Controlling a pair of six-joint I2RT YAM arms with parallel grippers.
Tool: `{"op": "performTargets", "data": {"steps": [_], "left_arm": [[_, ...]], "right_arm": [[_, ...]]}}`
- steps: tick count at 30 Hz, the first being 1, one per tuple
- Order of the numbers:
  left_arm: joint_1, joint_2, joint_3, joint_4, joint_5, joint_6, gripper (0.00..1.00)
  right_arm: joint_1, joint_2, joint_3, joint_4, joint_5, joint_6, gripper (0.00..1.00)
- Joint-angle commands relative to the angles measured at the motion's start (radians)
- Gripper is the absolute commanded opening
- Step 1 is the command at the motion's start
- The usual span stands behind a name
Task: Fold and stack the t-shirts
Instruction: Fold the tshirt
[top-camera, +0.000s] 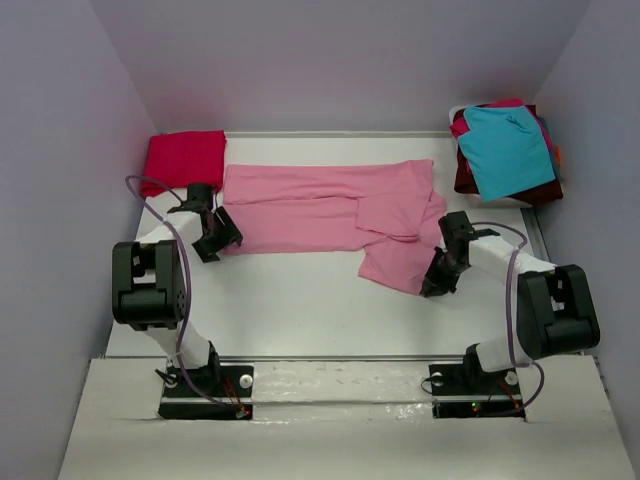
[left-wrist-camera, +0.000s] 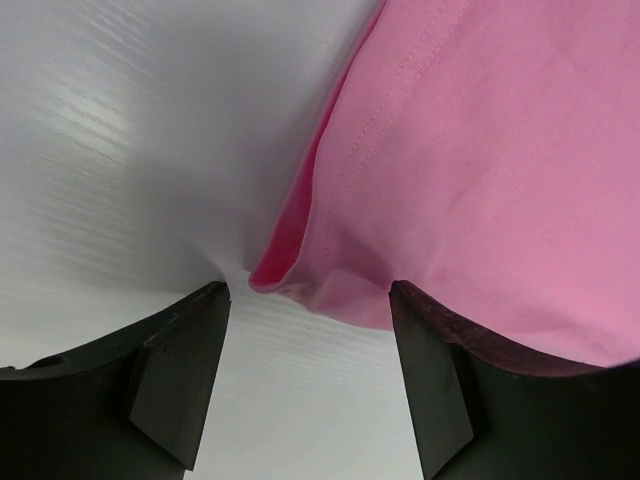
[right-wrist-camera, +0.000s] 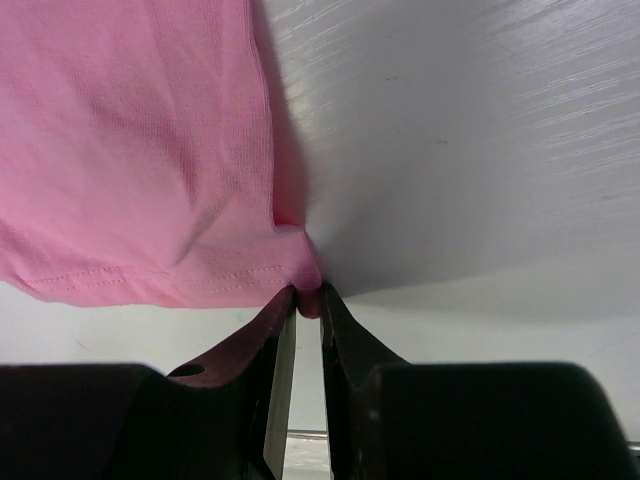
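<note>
The pink t-shirt's near corner (top-camera: 228, 251) (left-wrist-camera: 292, 281) lies just ahead of my left gripper, between its spread fingers, so I will ease them onto that corner and close.
A pink t-shirt (top-camera: 320, 205) lies spread across the middle of the white table, partly folded at its right. My left gripper (top-camera: 218, 240) is open at the shirt's lower left corner (left-wrist-camera: 290, 275); that corner lies between the spread fingers (left-wrist-camera: 175, 360), just ahead of them and untouched. My right gripper (top-camera: 434, 283) is shut on the shirt's lower right corner (right-wrist-camera: 305, 290), pinching the hem (right-wrist-camera: 150, 280). A folded red t-shirt (top-camera: 184, 157) lies at the back left.
A pile of t-shirts, turquoise (top-camera: 508, 150) on top of dark red and others, sits at the back right. Purple walls enclose the table on three sides. Bare white table (top-camera: 300, 310) lies in front of the pink shirt.
</note>
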Motion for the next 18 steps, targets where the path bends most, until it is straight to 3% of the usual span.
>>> {"op": "performTargets", "data": {"steps": [1,5,11,18], "left_arm": [[0.009,0.03,0.038,0.008,-0.031,-0.006,0.77],[0.009,0.05,0.049,0.013,-0.031,-0.008,0.76],[0.009,0.053,0.053,0.008,-0.024,-0.009,0.65],[0.009,0.01,0.032,-0.015,-0.019,-0.006,0.6]], "right_arm": [[0.001,0.002,0.033,-0.014,0.014,-0.013,0.22],[0.001,0.001,0.034,-0.017,0.016,-0.014,0.22],[0.001,0.001,0.035,-0.018,0.018,-0.013,0.22],[0.001,0.008,0.033,-0.014,0.016,-0.011,0.22]]}}
